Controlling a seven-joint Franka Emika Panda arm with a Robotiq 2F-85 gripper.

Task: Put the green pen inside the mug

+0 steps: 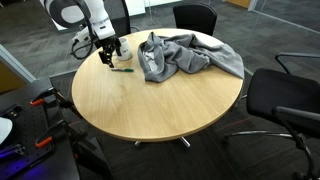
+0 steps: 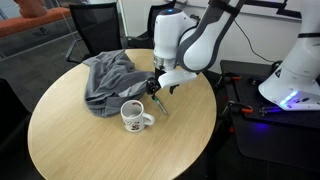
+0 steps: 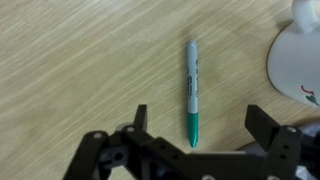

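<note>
The green pen lies below the gripper, and its length runs between the open fingers, so the gripper will next lower them to where the pen's cap meets its body [image 3: 193, 112] and close across it.
The green pen [image 3: 193, 90], white-barrelled with a green cap, lies flat on the wooden table; it also shows in both exterior views [image 1: 122, 69] [image 2: 161, 106]. The white mug [image 2: 133, 118] stands upright next to it, and its edge shows at the right of the wrist view [image 3: 297, 55]. My gripper [image 3: 200, 122] is open and empty. It hovers just above the pen, with the capped end between its two fingers. It shows in both exterior views [image 1: 110, 52] [image 2: 158, 90]. It is not touching the pen.
A crumpled grey cloth [image 2: 110, 78] [image 1: 185, 55] lies on the round table [image 1: 150, 105] beside the mug and pen. Black office chairs [image 1: 285, 95] stand around the table. My arm's white base [image 2: 295, 60] stands beyond the table edge.
</note>
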